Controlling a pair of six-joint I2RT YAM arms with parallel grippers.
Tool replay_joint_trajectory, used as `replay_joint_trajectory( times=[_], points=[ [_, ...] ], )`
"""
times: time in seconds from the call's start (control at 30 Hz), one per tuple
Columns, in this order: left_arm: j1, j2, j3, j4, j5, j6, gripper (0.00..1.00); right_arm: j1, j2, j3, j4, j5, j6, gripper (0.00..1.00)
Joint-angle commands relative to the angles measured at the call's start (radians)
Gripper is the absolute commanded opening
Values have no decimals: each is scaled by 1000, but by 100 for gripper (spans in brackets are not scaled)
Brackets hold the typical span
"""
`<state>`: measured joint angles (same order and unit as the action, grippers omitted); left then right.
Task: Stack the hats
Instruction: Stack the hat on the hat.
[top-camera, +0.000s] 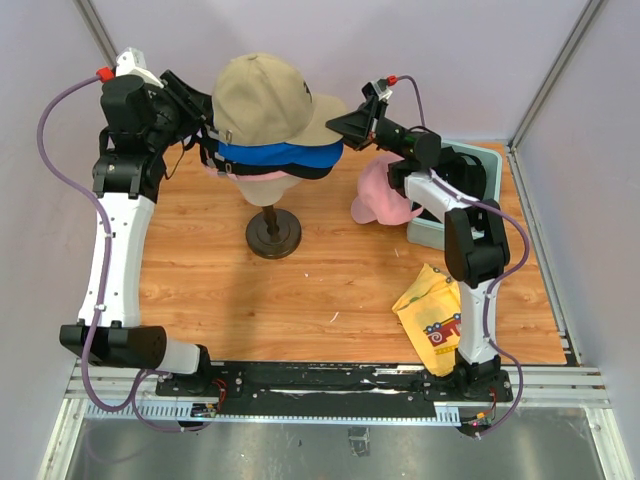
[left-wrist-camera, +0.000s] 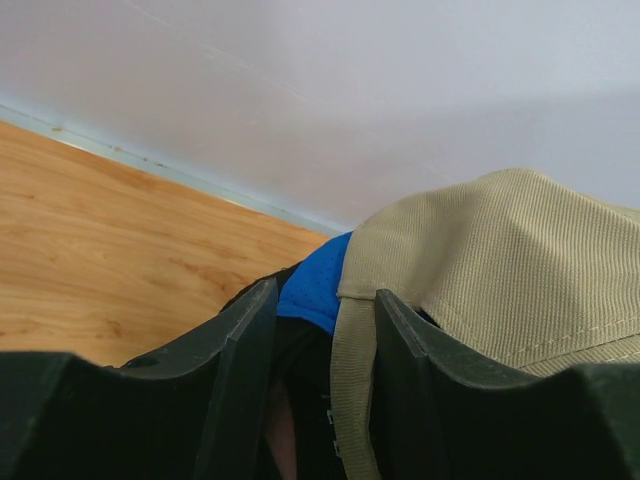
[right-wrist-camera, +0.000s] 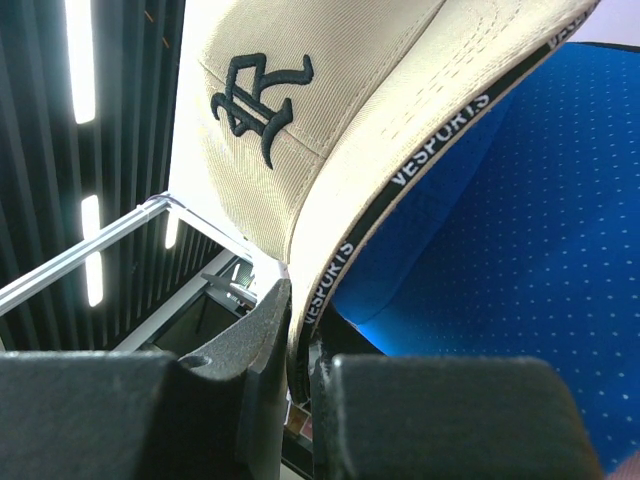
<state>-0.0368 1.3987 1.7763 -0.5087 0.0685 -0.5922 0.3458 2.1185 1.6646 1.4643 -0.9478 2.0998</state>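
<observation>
I will next lower the tan cap's pinched brim with my right gripper toward the blue cap's brim (top-camera: 323, 156) (right-wrist-camera: 505, 240) below and let it go, because there is still a gap between the brims.
A tan cap (top-camera: 265, 95) sits on top of a bright blue cap (top-camera: 280, 155), a black cap (top-camera: 305, 171) and a pink cap (top-camera: 216, 170), all stacked on the mannequin head. My right gripper (top-camera: 345, 122) is shut on the tan cap's brim (right-wrist-camera: 420, 120), pinching it between the jaws (right-wrist-camera: 300, 300), with the blue cap (right-wrist-camera: 540, 250) just beneath. My left gripper (top-camera: 205, 122) is at the back of the stack. Its jaws (left-wrist-camera: 320, 300) stand apart around the tan cap's rear strap (left-wrist-camera: 355, 380), which lies against one finger. A second pink cap (top-camera: 378, 195) lies on the table.
The cream mannequin head (top-camera: 262, 192) stands on a dark round stand (top-camera: 273, 233) at mid-table. A grey-green tray (top-camera: 478, 170) sits at the right behind the right arm. A yellow cloth with red print (top-camera: 432, 310) lies front right. Walls close in behind.
</observation>
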Motion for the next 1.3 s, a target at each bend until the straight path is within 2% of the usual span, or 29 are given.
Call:
replay_joint_trajectory(
  times=[0.0, 0.1, 0.33, 0.57, 0.83, 0.9, 1.0, 1.27],
  points=[
    [11, -25, -1, 27, 53, -17, 49, -5, 25, 37, 24, -26, 149, 11],
    [12, -30, 7, 27, 54, -22, 53, -7, 27, 42, 22, -28, 148, 11],
    [14, -50, -9, 23, 62, -16, 53, -7, 37, 47, 19, -27, 147, 11],
    [15, -56, -37, 1, 81, 6, 39, -6, 42, 54, 15, -30, 145, 11],
    [15, -41, -54, -17, 124, 13, 37, -5, 46, 58, 14, -32, 144, 11],
    [15, -39, -54, -11, 129, 11, 30, -4, 46, 57, 14, -34, 143, 11],
    [15, -24, -38, -21, 145, 13, 3, -4, 44, 54, 15, -34, 144, 12],
    [15, -45, -15, -64, 76, 27, 0, -8, 45, 51, 16, -32, 143, 12]
  ],
)
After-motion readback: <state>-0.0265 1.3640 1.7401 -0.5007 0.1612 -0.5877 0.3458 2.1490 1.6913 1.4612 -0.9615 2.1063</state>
